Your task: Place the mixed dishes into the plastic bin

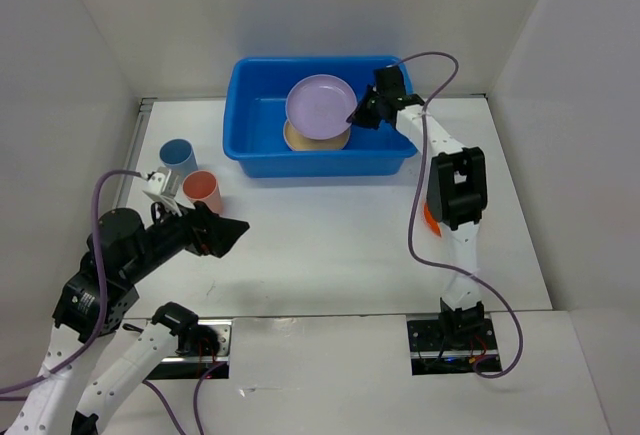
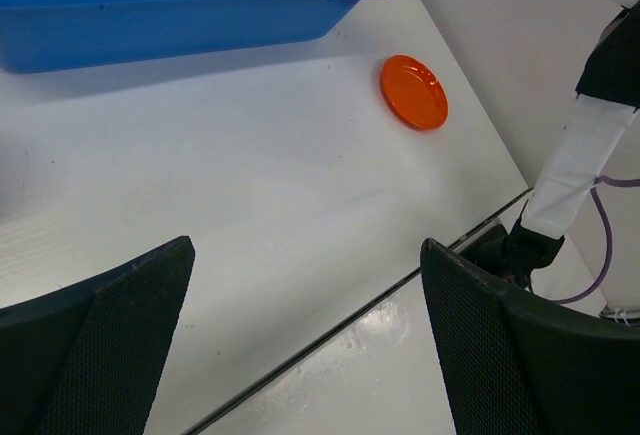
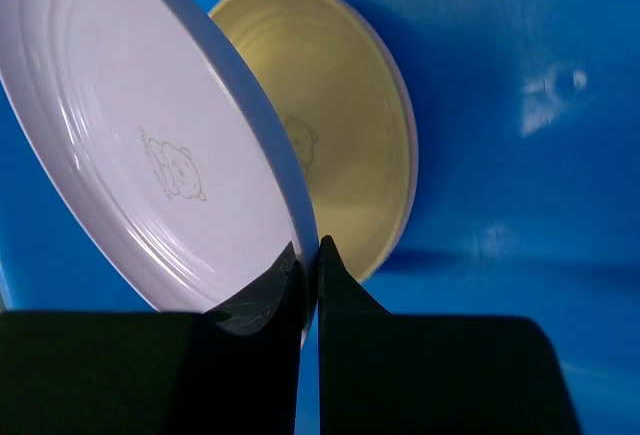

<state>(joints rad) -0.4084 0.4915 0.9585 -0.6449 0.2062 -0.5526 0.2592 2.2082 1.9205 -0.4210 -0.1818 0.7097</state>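
Observation:
The lavender plate hangs tilted above the tan-yellow plate in the bin [image 3: 336, 125], so my right gripper should next move down toward the tan-yellow plate and release the lavender plate's rim.
My right gripper [image 1: 357, 115] is shut on the rim of the lavender plate [image 1: 318, 107] and holds it over the blue plastic bin [image 1: 260, 160]. In the right wrist view the lavender plate [image 3: 150, 145] is pinched between my fingers [image 3: 345, 300], above the tan-yellow plate [image 3: 340, 125] lying in the bin. The tan-yellow plate [image 1: 300, 142] shows under the lavender one. My left gripper [image 1: 238, 228] is open and empty over the table. The light blue cup [image 1: 177, 155] and salmon-pink cup [image 1: 203, 191] stand left of the bin. The orange plate [image 2: 413, 91] lies on the table by the right arm. The pink plate is out of view.
White walls enclose the table on three sides. The right arm's upper links [image 1: 455, 190] stand over the orange plate's edge [image 1: 428, 217]. A seam [image 2: 350, 320] marks the table's near edge, with the right arm's base [image 2: 520, 250] beyond it.

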